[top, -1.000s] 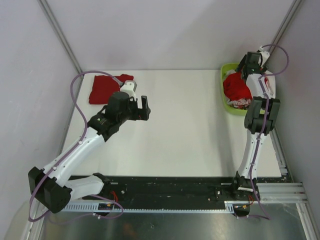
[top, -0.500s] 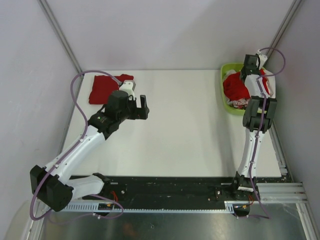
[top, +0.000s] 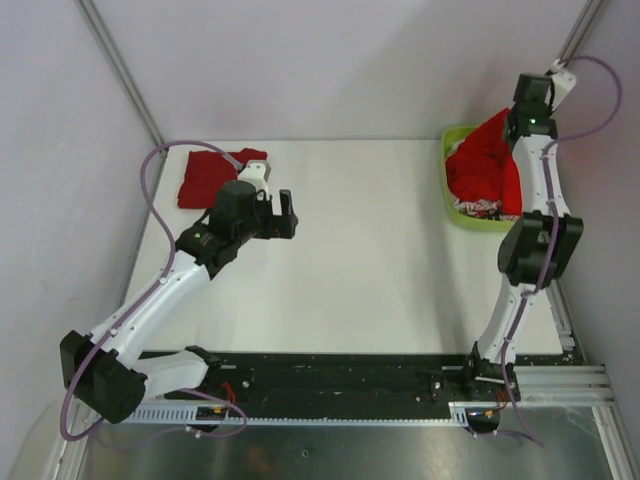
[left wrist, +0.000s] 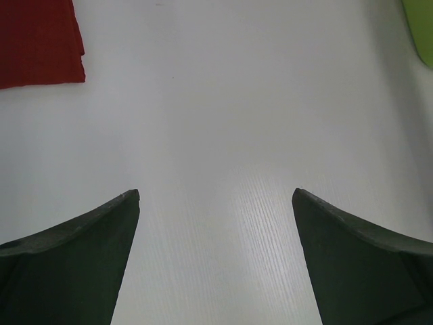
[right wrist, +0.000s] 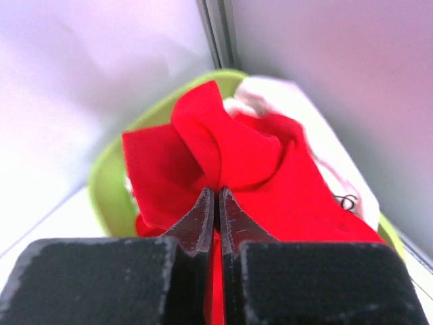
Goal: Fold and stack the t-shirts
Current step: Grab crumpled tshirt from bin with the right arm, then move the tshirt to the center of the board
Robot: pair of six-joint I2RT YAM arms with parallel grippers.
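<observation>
The bright red t-shirt (top: 488,165) is still hanging into the basket (top: 452,190), so my right gripper will lift it next, then lower it over empty table toward the left gripper.
A bright red t-shirt (top: 488,165) (right wrist: 230,152) hangs partly lifted out of the lime-green basket (top: 452,190) at the far right. My right gripper (top: 524,122) (right wrist: 217,196) is shut on a bunched fold of it, raised above the basket. A darker red t-shirt (top: 208,176) (left wrist: 39,42) lies folded flat at the far left of the white table. My left gripper (top: 290,215) (left wrist: 215,203) hovers open over bare table to the right of that folded shirt, with nothing between its fingers.
The basket (right wrist: 111,183) sits in the back right corner against the wall frame, with white printed cloth (top: 478,208) still inside. A metal rail (top: 350,385) runs along the near edge by the arm bases.
My right gripper shut on the bright red t-shirt in the basket and rose up and back, pulling the cloth with it. The left arm stayed put.
</observation>
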